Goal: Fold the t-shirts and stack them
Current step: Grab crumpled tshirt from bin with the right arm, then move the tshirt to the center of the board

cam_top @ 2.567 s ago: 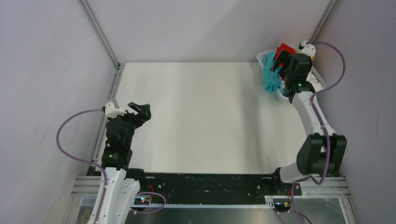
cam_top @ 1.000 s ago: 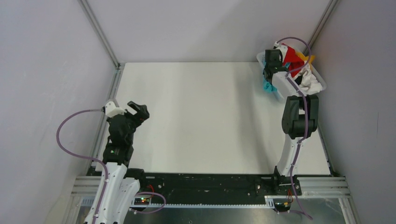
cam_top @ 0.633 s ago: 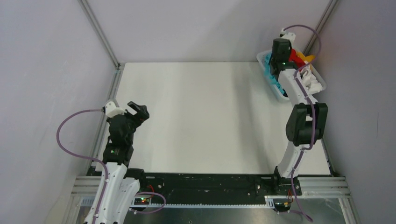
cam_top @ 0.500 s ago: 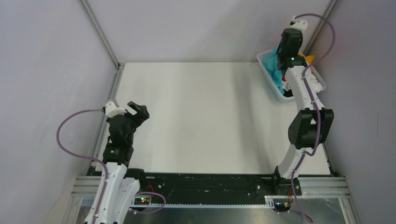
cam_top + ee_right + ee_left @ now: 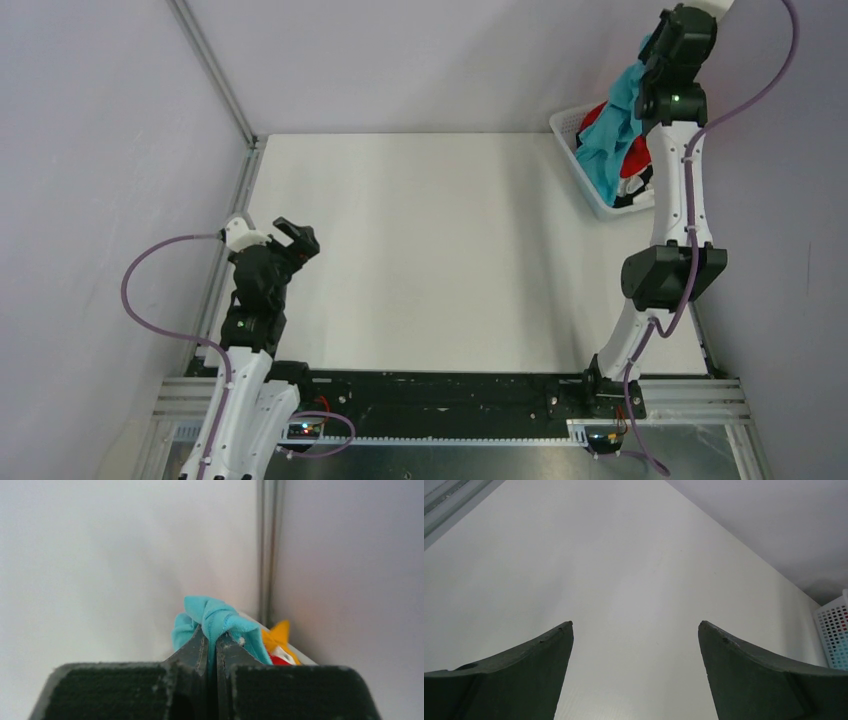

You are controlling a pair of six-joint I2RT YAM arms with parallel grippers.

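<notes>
I need to move my right gripper back, to the left in the top view and down, and release the teal t-shirt, as the white table before the basket lies bare.
A teal t-shirt hangs from my right gripper, raised high over the white basket at the table's far right corner. In the right wrist view that gripper is shut on a bunched fold of the teal t-shirt. Red cloth and white-and-black cloth lie in the basket under the hanging shirt. Yellow-orange cloth and a bit of red cloth show beside the fingers. My left gripper is open over the table's left side, and the left wrist view shows it holding nothing.
The white table spreads between both arms. Grey walls with metal corner posts enclose the back and sides. The basket's perforated wall shows at the right edge of the left wrist view.
My right gripper rose from down in the basket to high above it, pulling the teal t-shirt up so it now hangs. The left arm stayed still.
</notes>
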